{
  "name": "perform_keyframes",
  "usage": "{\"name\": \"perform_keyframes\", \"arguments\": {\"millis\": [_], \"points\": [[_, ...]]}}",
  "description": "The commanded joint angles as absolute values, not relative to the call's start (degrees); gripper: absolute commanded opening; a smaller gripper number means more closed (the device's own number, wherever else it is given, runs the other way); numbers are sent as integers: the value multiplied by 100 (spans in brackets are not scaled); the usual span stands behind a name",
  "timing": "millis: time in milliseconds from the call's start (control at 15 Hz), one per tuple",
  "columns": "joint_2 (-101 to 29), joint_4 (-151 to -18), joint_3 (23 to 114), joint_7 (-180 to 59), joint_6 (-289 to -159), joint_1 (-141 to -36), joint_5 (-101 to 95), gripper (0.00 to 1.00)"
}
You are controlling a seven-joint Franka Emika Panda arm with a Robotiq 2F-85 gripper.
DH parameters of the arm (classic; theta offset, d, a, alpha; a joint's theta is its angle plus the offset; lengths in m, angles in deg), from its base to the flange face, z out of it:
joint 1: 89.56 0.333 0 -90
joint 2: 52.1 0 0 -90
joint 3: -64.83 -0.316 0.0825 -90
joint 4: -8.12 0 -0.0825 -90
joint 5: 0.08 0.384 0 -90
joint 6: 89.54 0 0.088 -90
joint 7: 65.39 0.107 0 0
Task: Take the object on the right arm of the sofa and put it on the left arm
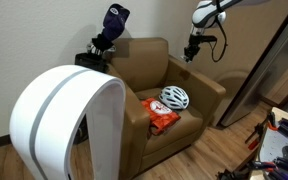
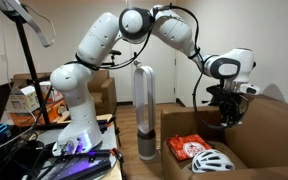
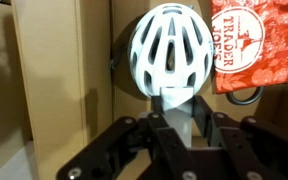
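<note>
The object still hangs over the seat. I should next move my gripper to the left in the wrist view, then down onto the bare sofa arm point(image 1: 201, 76) point(image 3: 72, 72) to release it.
The brown sofa shows in both exterior views point(image 1: 210, 97) point(image 2: 176, 125) and in the wrist view point(image 3: 64, 70). My gripper point(image 3: 180, 102) is shut on the object point(image 3: 174, 108), a small flat pale whitish piece held between the fingers. In both exterior views the gripper point(image 1: 192, 50) point(image 2: 229, 118) hangs in the air above one arm of the sofa, near the back; the object is too small to make out there. Below the gripper the wrist view looks down on the seat.
A white-and-black helmet point(image 1: 174, 98) point(image 2: 214, 160) point(image 3: 169, 50) and an orange-red packet point(image 1: 161, 119) point(image 2: 189, 147) point(image 3: 249, 45) lie on the seat. A white bladeless fan point(image 1: 64, 120) point(image 2: 144, 110) stands by the sofa. A golf bag point(image 1: 109, 40) stands behind it, a metal cabinet point(image 1: 276, 60) beside it.
</note>
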State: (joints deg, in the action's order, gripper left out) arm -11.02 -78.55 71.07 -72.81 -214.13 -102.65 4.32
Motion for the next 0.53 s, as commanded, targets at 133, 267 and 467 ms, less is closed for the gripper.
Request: {"name": "perform_keyframes", "arguments": {"millis": [133, 267, 467], "points": [[-665, -7269, 7324, -7299, -21055, -10821, 465, 10], [-486, -7061, 7318, -7348, -20935, -11011, 490, 10], [-207, -6692, 7276, -7575, -20636, -11246, 434, 10]]}}
